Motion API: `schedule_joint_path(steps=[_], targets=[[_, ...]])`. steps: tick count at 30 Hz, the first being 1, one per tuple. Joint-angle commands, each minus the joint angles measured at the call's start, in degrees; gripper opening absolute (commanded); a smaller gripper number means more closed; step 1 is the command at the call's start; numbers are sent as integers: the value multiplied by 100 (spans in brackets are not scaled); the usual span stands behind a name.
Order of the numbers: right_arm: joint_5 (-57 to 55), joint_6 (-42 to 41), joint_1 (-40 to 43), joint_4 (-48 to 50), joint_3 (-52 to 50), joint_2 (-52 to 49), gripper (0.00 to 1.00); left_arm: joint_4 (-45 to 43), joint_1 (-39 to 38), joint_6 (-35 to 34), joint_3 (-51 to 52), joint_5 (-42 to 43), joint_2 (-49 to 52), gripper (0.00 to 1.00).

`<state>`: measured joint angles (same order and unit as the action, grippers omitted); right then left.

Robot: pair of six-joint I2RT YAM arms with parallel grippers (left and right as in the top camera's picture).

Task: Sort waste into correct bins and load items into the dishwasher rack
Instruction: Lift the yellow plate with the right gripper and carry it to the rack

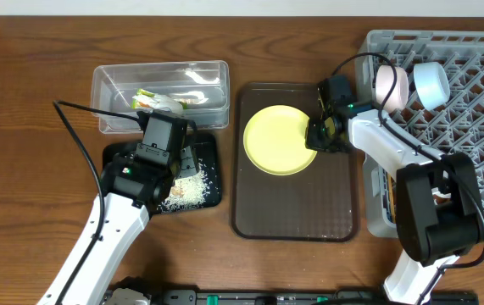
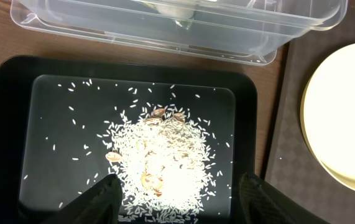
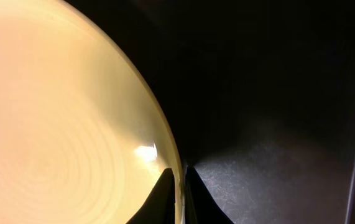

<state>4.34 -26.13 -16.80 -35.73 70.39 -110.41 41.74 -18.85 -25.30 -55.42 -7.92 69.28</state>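
I will next raise my right gripper over the rack's slots beside the light blue bowl, tilting the plate [image 1: 279, 140] upright, then lower and release its rim, as the slots are empty.
My right gripper [image 1: 318, 135] [image 3: 178, 186] is shut on the right rim of the round yellow plate [image 1: 279, 140] [image 3: 59, 118], which is over the brown serving tray [image 1: 292, 216]. My left gripper [image 1: 164, 135] [image 2: 177, 199] is open and empty above the shallow black tray [image 1: 208, 182] [image 2: 12, 124], which holds a pile of white rice scraps [image 1: 186, 191] [image 2: 165, 155]. The clear tub [image 1: 110, 85] [image 2: 183, 28] behind it holds the green-and-orange wrapper [image 1: 161, 102] with white paper. The pinkish-white bowl [image 1: 389, 86] and light blue bowl [image 1: 432, 83] stand in the grey dishwasher rack [image 1: 479, 127].
The brown serving tray lies between the black tray and the rack. A black cable [image 1: 80, 135] runs from the left arm across the wooden table. The right arm's base sits at the rack's front left corner. Chopsticks are partly seen at the rack's left side.
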Motion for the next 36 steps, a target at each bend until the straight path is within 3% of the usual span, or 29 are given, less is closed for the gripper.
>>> schedule_joint_path(steps=[1,11,19,28,36], targets=[[20,48,-87,-33,-13,26,4,4,17,-11,-31,-111,-4,64],[24,455,22,-348,50,136,1,94,20,-11,-31,-111,-4,64],[-437,1062,566,-651,199,1545,1,107,20,-11,-31,-111,-4,64],[-2771,2463,1362,-629,199,3209,1,103,20,-11,-31,-114,-4,64],[-5294,3611,1775,-544,197,3512,1,103,20,-11,-31,-114,-4,64]])
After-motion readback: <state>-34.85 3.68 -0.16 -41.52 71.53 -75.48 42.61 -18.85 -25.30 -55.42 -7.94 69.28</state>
